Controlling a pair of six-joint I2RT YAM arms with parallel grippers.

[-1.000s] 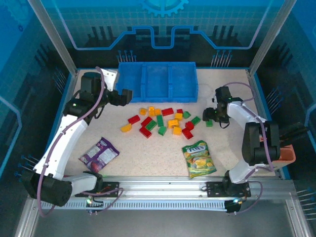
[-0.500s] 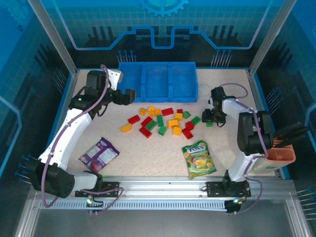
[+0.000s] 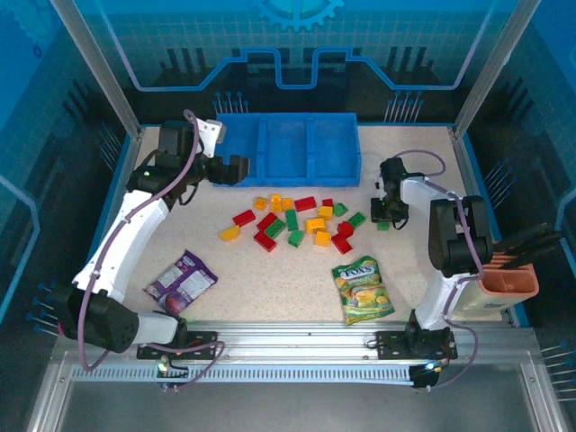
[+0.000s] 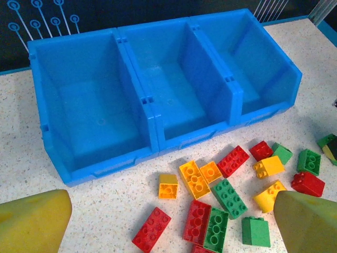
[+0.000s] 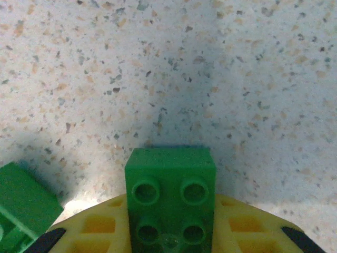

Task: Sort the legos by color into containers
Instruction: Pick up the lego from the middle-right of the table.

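The tray's closest end section (image 3: 336,150) is bare and lies outward of my right gripper. My right gripper will next lift outward over it and lower to release the green brick.
The legos (image 3: 292,219) lie scattered mid-table in red, yellow-orange and green, just in front of the blue three-compartment tray (image 3: 261,153). All three compartments of the tray (image 4: 150,113) look bare. My left gripper (image 3: 229,169) hovers open by the tray's left front corner, its yellow fingertips (image 4: 31,221) wide apart above the legos (image 4: 221,195). My right gripper (image 3: 387,212) points down at the right end of the scatter, with a green lego (image 3: 382,225) at its tip. That green lego (image 5: 171,195) sits studs-up between the yellow fingers (image 5: 89,229), which press both its sides.
A purple snack packet (image 3: 180,281) lies front left and a green-yellow snack bag (image 3: 362,290) front centre. A beige-and-salmon slotted holder (image 3: 508,279) stands at the right edge. Another green lego (image 5: 23,203) lies close to the left of the right gripper.
My left gripper has drifted back toward the tray's left corner. The right arm has lowered its gripper a little and closed it on the green lego.
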